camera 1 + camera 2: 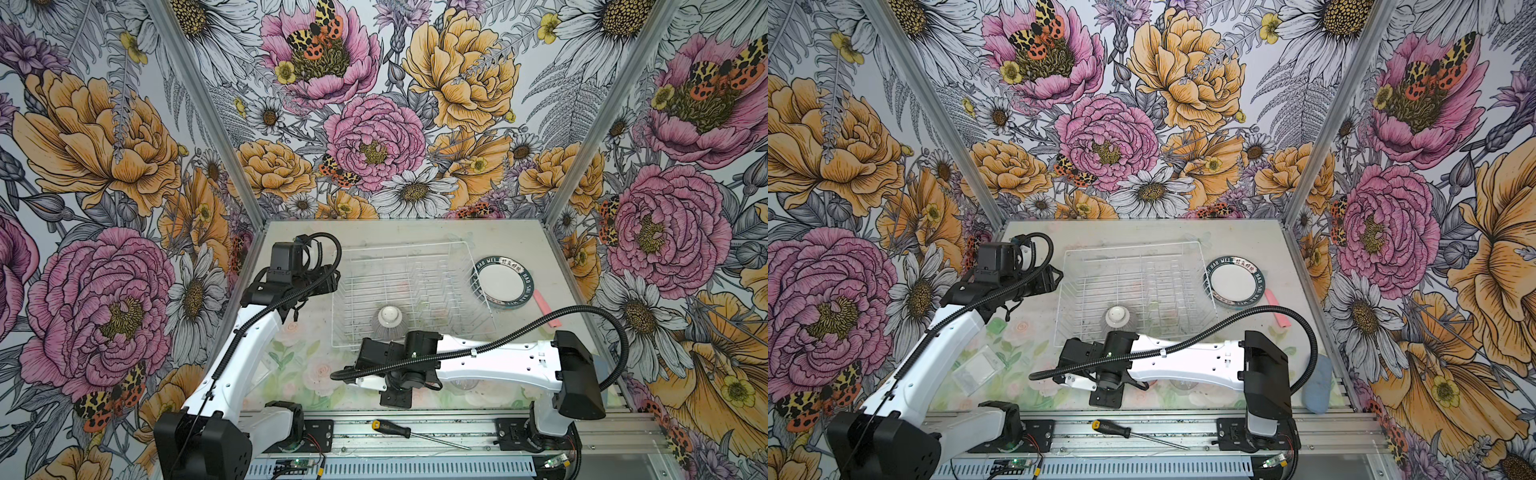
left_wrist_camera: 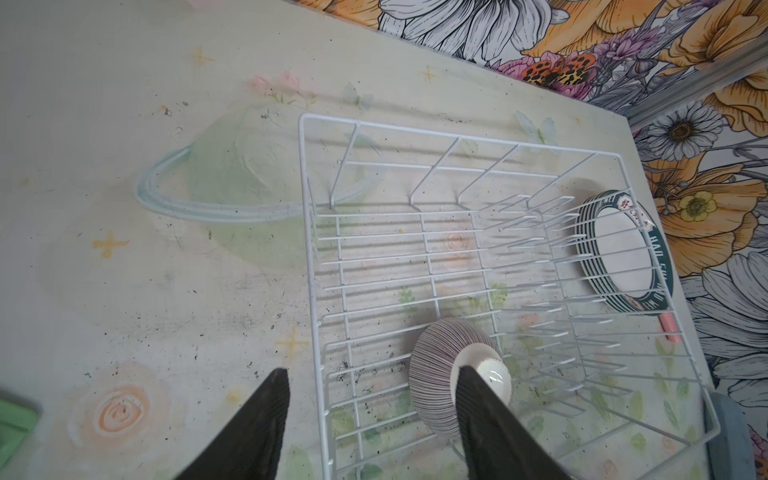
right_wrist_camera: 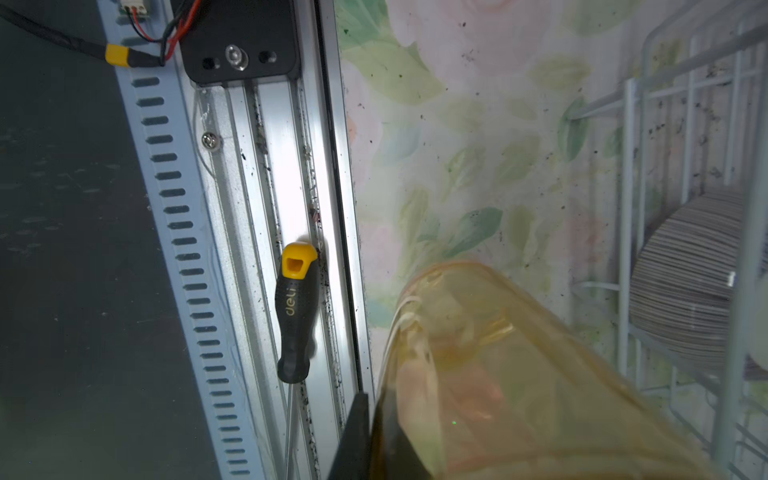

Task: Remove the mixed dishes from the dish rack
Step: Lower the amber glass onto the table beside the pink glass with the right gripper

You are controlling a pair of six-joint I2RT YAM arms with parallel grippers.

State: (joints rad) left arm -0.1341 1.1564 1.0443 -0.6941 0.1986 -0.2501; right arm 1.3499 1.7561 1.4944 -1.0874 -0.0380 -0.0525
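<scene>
The tabletop between bar and rack (image 3: 438,254) is bare below the robot's right gripper, so the right gripper needs to lower the yellow tumbler (image 3: 498,374) there next, base first, and let go of the tumbler's side.
The white wire dish rack (image 1: 403,247) (image 1: 1133,248) (image 2: 457,138) stands mid-table. In its front part a ribbed greyish-purple bowl (image 1: 388,322) (image 1: 1119,318) (image 2: 436,370) (image 3: 685,286) lies foot-up. A stack of white, green-rimmed plates (image 1: 500,282) (image 1: 1233,282) (image 2: 623,257) rests on the table right of the rack. My left gripper (image 2: 372,370) is open and empty, straddling the rack's left rim; one finger (image 2: 486,415) overlaps the bowl's foot. Over the table's front edge, my right gripper (image 3: 374,415) is shut on the wall of a translucent yellow tumbler (image 3: 498,374).
A black-and-yellow screwdriver (image 1: 392,428) (image 1: 1111,428) (image 3: 297,311) lies on the front aluminium rail. A pink strip-like object (image 1: 546,307) lies beside the plates. A blue cloth (image 1: 1316,384) sits front right; a clear square container (image 1: 978,370) and a green item (image 1: 996,326) sit at left.
</scene>
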